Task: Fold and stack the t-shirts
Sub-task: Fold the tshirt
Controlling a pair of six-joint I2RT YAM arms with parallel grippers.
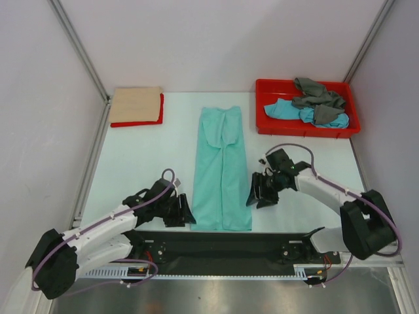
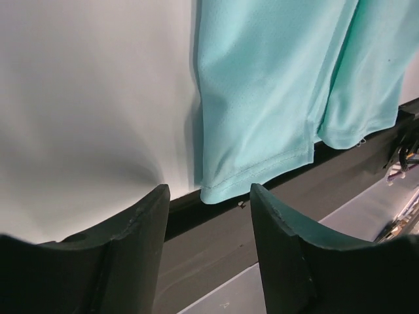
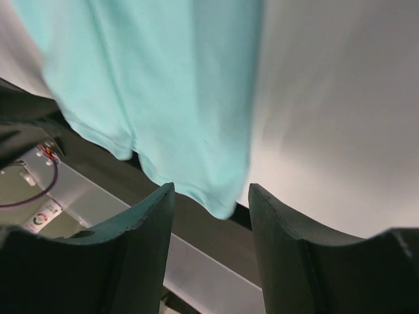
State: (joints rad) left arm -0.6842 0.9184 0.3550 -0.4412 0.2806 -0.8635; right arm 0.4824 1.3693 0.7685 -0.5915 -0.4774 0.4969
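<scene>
The robot's right gripper will next draw its open fingers back toward the base and down astride the t-shirt hem's nearest corner [image 1: 249, 227] [image 3: 224, 207] below it, and close.
A mint-green t-shirt [image 1: 221, 170], folded into a long narrow strip, lies flat at the table's centre, its hem at the near edge. My left gripper [image 1: 185, 212] is open and empty just left of the hem's near-left corner. In the left wrist view the shirt [image 2: 275, 91] lies ahead of the gripper [image 2: 209, 203]. My right gripper [image 1: 256, 191] is open and empty beside the shirt's right edge. In the right wrist view the near-right corner of the shirt [image 3: 157, 85] sits just past the gripper [image 3: 211, 203]. A folded beige shirt [image 1: 135, 104] lies on a folded red shirt [image 1: 137, 122].
A red plastic tray [image 1: 294, 131] at the back right holds a crumpled grey shirt [image 1: 316, 97] and a turquoise-blue shirt [image 1: 285, 110]. A black strip [image 1: 222, 245] runs along the table's near edge. Walls with metal rails close in both sides.
</scene>
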